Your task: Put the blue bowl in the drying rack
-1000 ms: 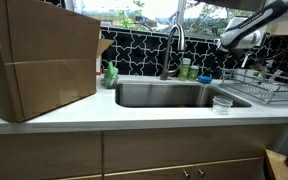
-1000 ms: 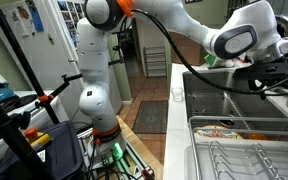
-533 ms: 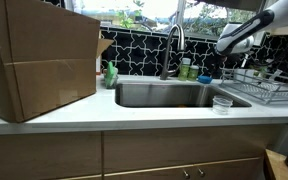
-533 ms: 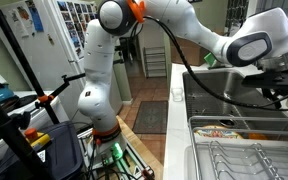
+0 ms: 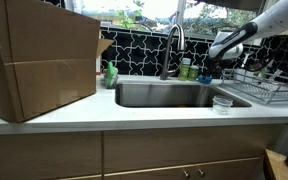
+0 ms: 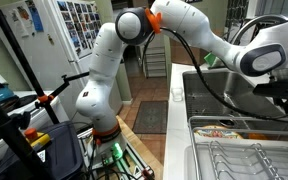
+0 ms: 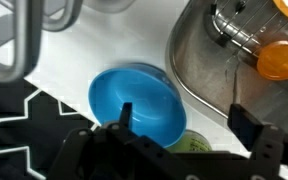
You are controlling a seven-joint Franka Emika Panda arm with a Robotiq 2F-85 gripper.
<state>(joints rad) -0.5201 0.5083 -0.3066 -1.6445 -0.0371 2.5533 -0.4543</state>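
Observation:
My gripper's open fingers already hang to either side of the blue bowl's sink-side rim [image 5: 205,78] [image 7: 179,106], so my gripper will move down over that rim and close on it.
The blue bowl [image 7: 134,100] stands upright on the white counter behind the sink, next to a green bottle [image 7: 189,143]. In an exterior view the blue bowl [image 5: 204,78] sits between the faucet and the drying rack [image 5: 269,90]. My gripper [image 7: 187,122] is open and empty just above the bowl. One finger [image 7: 125,116] hangs over the bowl's inside, the other [image 7: 250,126] stands past its rim toward the sink. In an exterior view my gripper [image 5: 211,66] points down at the bowl. The wire rack [image 6: 239,160] also shows low in an exterior view.
The steel sink [image 5: 164,95] lies mid-counter with the faucet [image 5: 170,45] behind it. A clear cup [image 5: 222,103] stands on the front counter by the rack. A large cardboard box [image 5: 39,60] fills the left, with a green soap bottle [image 5: 111,73] beside it.
My arm has come down and to the left from above the rack toward the blue bowl. The gripper stays open. The bowl has not moved.

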